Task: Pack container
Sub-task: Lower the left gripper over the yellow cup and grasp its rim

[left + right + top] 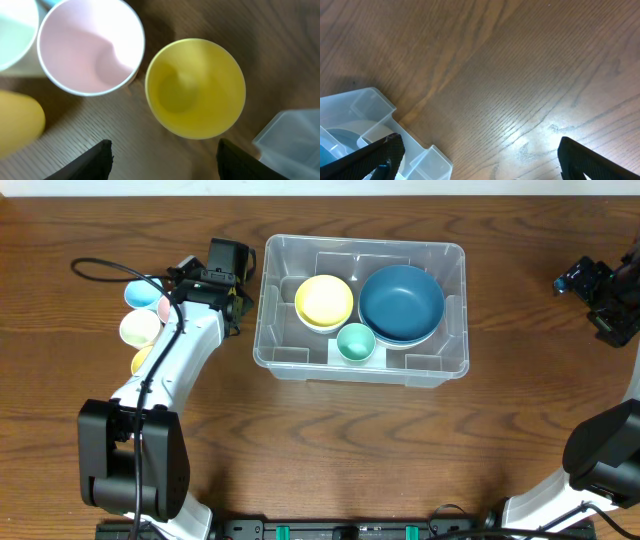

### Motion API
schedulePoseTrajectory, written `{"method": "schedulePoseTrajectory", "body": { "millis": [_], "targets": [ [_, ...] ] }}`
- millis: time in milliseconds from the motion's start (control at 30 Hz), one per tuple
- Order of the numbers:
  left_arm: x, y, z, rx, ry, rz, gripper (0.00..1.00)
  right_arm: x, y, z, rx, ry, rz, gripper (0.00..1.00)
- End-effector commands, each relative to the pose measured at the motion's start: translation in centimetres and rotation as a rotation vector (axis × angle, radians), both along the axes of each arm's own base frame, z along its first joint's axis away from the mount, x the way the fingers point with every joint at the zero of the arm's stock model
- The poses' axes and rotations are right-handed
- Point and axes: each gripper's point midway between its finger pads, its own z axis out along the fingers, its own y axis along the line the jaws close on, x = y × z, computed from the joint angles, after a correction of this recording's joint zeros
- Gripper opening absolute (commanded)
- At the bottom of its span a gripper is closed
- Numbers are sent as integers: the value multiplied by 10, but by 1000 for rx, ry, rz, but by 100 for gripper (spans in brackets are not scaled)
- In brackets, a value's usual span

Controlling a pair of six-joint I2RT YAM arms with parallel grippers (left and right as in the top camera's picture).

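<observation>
My left gripper will next lower to the yellow cup's near rim.
The clear container stands in the middle of the table. It holds a yellow bowl, a blue bowl and a teal cup. My left gripper is just left of the container, above a group of cups. In the left wrist view its fingers are open and empty above a yellow cup, with a pink cup beside it and the container's corner at the right. My right gripper is far right, open and empty, beside a container corner.
Left of the container are a blue cup, the pink cup, a pale cup and a yellow piece partly under the left arm. Bare wood lies in front of the container.
</observation>
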Motion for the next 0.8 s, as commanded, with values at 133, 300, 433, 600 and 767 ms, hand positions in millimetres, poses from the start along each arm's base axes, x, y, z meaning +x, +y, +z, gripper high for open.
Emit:
{"method": "schedulePoseTrajectory", "body": {
  "millis": [133, 300, 433, 600, 767],
  "targets": [
    [2, -2, -5, -116, -56, 203, 67, -1, -1, 2, -1, -3, -13, 99],
    [13, -4, -8, -130, -89, 208, 67, -1, -1, 2, -1, -3, -13, 99],
    [14, -3, -12, -143, -92, 241, 67, -1, -1, 2, -1, -3, -13, 99],
    [13, 0, -15, -149, -90, 257, 67, -1, -1, 2, -1, -3, -13, 99],
    [9, 6, -21, -162, -83, 308, 67, -1, -1, 2, -1, -3, -13, 99]
  ]
}}
